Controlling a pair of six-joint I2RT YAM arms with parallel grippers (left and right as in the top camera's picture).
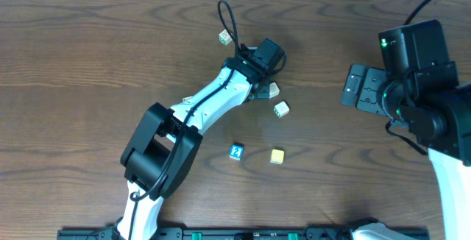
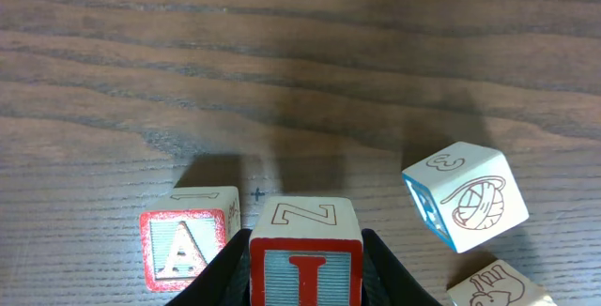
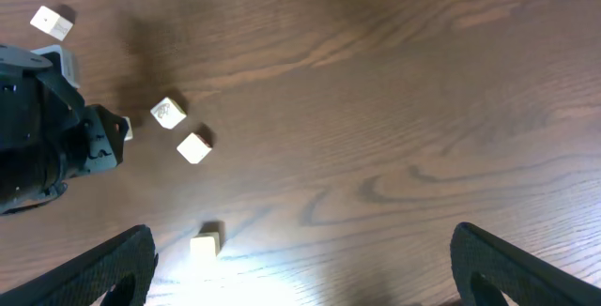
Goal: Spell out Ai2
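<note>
I will next lower my left gripper to the wood beside the red-framed A block and release the red-framed I there, because it is still hanging above the table.
In the left wrist view, my left gripper is shut on a red-framed I block with a Z on its top face. It holds the block just right of a red-framed A block on the table. In the overhead view, the left gripper is at mid-table and hides both blocks. A blue 2 block lies nearer the front. My right gripper is open and empty above the wood at the right side.
A block with a 3 and a yarn-ball picture and another picture block lie right of the left gripper. A yellow block sits beside the 2 block. A lone block lies at the back.
</note>
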